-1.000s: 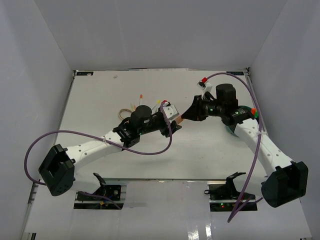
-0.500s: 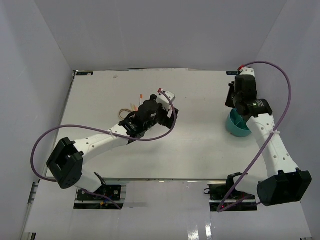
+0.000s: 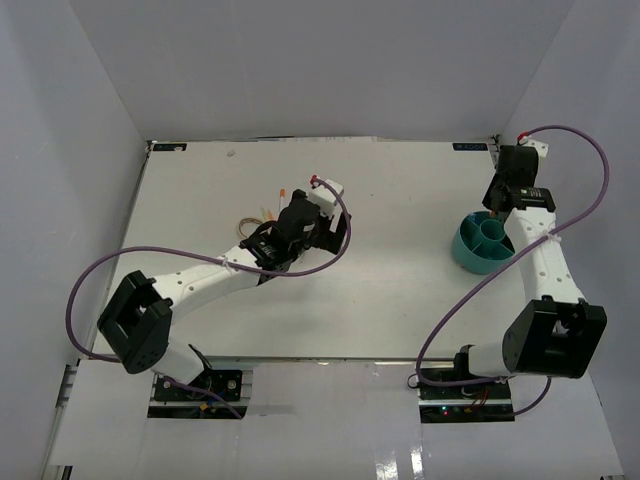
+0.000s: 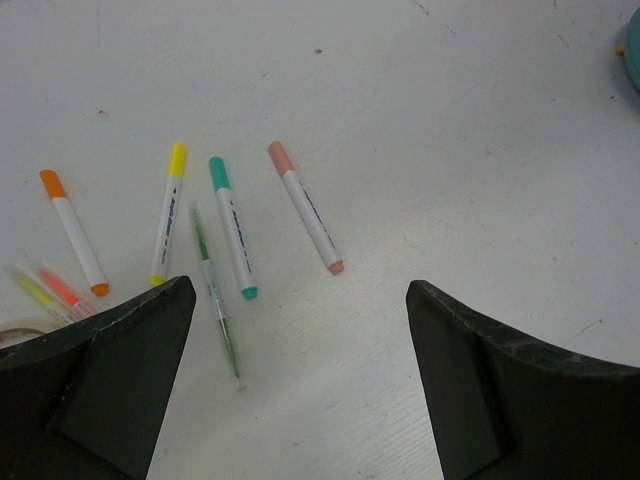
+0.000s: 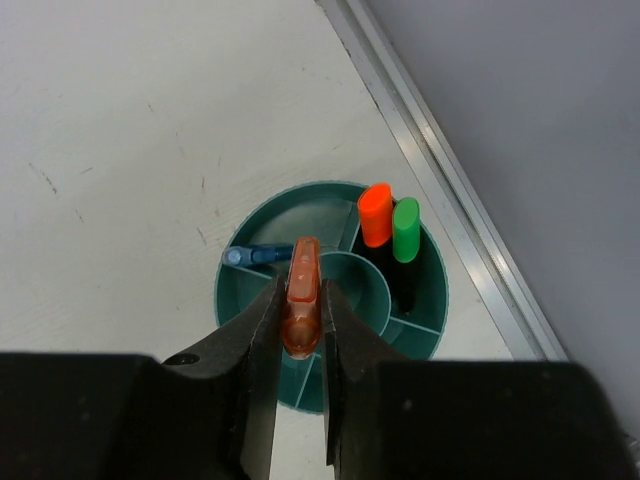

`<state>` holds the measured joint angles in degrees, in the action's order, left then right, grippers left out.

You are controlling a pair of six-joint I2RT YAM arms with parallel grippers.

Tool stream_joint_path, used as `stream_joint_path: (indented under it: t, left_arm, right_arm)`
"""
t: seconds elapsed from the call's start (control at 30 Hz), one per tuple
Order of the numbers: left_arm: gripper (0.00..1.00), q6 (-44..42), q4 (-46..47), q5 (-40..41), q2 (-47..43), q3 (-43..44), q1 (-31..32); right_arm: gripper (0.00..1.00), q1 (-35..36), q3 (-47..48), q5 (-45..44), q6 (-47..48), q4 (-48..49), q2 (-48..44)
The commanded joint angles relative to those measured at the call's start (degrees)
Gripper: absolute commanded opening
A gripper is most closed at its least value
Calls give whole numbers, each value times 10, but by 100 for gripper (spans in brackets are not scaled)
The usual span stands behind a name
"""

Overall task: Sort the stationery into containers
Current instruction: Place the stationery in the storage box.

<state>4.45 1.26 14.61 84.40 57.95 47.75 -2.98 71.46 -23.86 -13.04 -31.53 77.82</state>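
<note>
My right gripper lowers next and shifts from the teal container's central ring over the open room. The section with the light blue pen (image 5: 255, 256) still has that space.
My right gripper (image 5: 302, 290) is shut on a salmon-pink highlighter (image 5: 302, 262), held just above the round teal container (image 5: 432, 268). A light blue pen (image 5: 255, 256) lies in one of its compartments. Two black highlighters, one orange-capped (image 5: 375, 214) and one green-capped (image 5: 405, 229), stand in another. In the top view the container (image 3: 468, 256) sits at the right, under the right gripper (image 3: 498, 200). My left gripper (image 4: 298, 290) is open and holds nothing. It hovers over loose stationery: an orange-capped pen (image 4: 75, 232), a yellow one (image 4: 168, 213), a teal one (image 4: 232, 227), a salmon one (image 4: 305, 207) and a thin green pen (image 4: 215, 290).
Small yellow and orange pencils (image 4: 45, 290) and a beige rubber band (image 4: 14, 328) lie at the left edge of the left wrist view. The table's metal rim (image 5: 455, 205) and the grey wall run close to the right of the container.
The two grippers were together mid-table. The right arm has since swung right and back over the container with the highlighter. The left gripper has opened and drawn back over the pens.
</note>
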Motion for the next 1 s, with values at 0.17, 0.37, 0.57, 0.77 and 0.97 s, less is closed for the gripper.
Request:
stream_joint_path:
  t: [0.17, 0.37, 0.57, 0.77, 0.97]
  left_arm:
    - [98, 7, -10, 3, 7, 23, -1]
    - [98, 4, -9, 4, 7, 25, 0]
    - [98, 1, -10, 2, 7, 24, -1]
    - [98, 6, -10, -7, 8, 23, -1]
    - [98, 6, -10, -8, 9, 25, 0]
  right_arm:
    - [8, -16, -1, 34, -4, 86, 40]
    - [8, -18, -4, 51, 0, 102, 55]
    - [8, -19, -10, 47, -14, 88, 74]
    - [10, -22, -13, 39, -21, 76, 93]
    - [18, -23, -6, 26, -30, 57, 104]
